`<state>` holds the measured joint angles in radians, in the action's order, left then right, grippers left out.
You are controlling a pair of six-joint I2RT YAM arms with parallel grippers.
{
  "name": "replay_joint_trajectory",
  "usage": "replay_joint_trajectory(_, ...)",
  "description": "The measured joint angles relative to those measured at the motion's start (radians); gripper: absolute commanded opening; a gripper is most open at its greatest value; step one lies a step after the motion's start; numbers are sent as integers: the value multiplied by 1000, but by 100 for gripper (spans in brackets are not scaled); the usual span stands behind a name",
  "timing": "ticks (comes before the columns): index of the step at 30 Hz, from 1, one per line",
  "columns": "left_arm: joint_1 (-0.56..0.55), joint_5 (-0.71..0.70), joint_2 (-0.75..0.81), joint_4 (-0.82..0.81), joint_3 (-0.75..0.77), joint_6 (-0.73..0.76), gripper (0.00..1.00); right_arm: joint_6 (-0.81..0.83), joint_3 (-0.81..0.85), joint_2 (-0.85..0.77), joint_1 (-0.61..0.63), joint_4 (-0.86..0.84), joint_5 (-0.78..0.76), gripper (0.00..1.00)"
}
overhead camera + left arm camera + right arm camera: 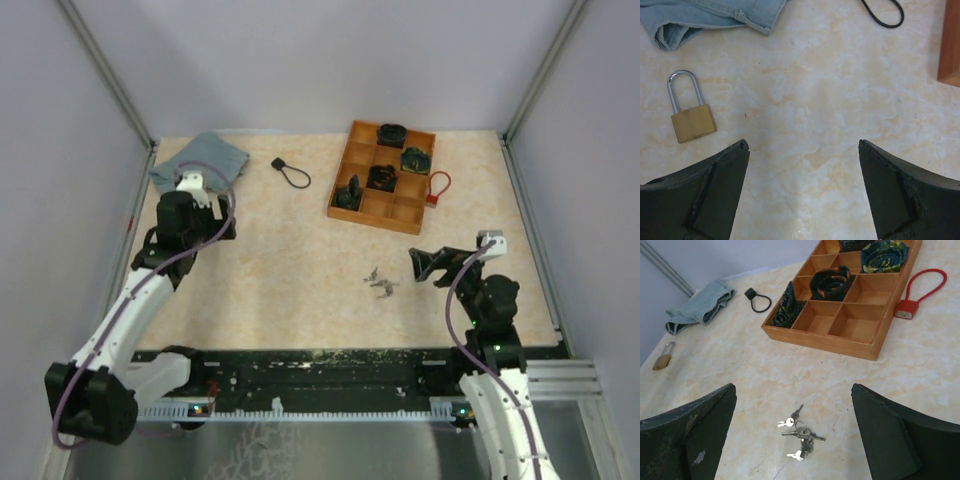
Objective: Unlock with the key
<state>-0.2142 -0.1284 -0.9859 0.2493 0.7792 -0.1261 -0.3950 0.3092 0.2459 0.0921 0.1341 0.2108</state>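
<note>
I should move my left gripper down and left in the top view next, onto the side of the padlock's shackle nearer the keys [697, 91], because the padlock is outside the gripper's open fingers.
A brass padlock [691, 121] with a steel shackle lies flat on the table, left of my left gripper [802, 145], which hovers open over bare tabletop. The right wrist view shows the same padlock [662, 360] far off to the left. A bunch of small keys [380, 282] lies mid-table. In the right wrist view the keys [800, 432] sit just ahead of and between the fingers of my right gripper [792, 387], which is open and empty. Seen from above, the right gripper [425, 262] is just right of the keys. My left arm hides the padlock from above.
A wooden compartment tray [385, 208] holding rolled dark items stands at the back right, with a red cable lock [437, 187] beside it. A black cable loop [290, 172] and a folded denim cloth [205, 155] lie at the back left.
</note>
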Motion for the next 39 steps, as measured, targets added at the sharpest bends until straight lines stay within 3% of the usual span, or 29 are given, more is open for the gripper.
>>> replay_joint_trajectory(11, 196, 51, -394, 29, 237, -5, 88, 2, -1, -63, 58, -2, -41, 98)
replay_joint_trajectory(16, 322, 116, -600, 55, 383, -13, 76, 2, -1, -72, 76, 0, -57, 98)
replay_joint_trajectory(23, 449, 201, -822, 149, 528, -23, 69, 2, -1, -83, 89, 0, -72, 98)
replay_joint_trajectory(26, 468, 202, -849, 171, 538, -23, 63, 2, -1, -83, 89, 0, -76, 98)
replay_joint_trajectory(32, 470, 189, -933, 208, 616, -16, 42, 2, -1, -83, 89, 0, -78, 98)
replay_joint_trajectory(39, 470, 163, -1030, 247, 655, -5, 38, 2, -1, -83, 89, 0, -80, 98)
